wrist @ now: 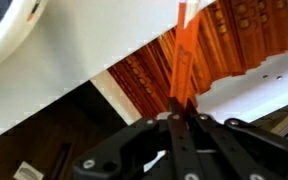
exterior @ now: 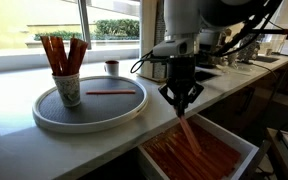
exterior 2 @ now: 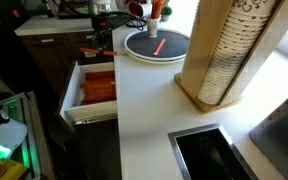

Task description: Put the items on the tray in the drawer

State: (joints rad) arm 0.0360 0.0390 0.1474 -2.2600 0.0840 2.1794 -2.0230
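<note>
The rows of orange-brown sticks lie below my gripper, so it needs to go down into the open white drawer (exterior: 246, 145) and let go of the red-orange stick onto them.
My gripper (exterior: 182, 103) is shut on a red-orange stick (exterior: 190, 135) that hangs down over the open white drawer (exterior: 246, 145). In the wrist view the stick (wrist: 183, 70) rises from my closed jaws (wrist: 177, 113) above the rows of orange-brown sticks in the drawer (wrist: 234, 45). The round grey tray with a white rim (exterior: 89, 121) lies on the counter with one stick (exterior: 110, 92) flat on it and a cup (exterior: 67, 88) full of upright sticks. In an exterior view the tray (exterior 2: 134, 52) and the drawer (exterior 2: 72, 95) also show.
A small red-and-white cup (exterior: 111, 67) stands by the window. A tall stack of paper cups in a wooden holder (exterior 2: 227, 50) stands on the counter near a dark sink (exterior 2: 209, 155). Cabinets and clutter stand beyond the drawer.
</note>
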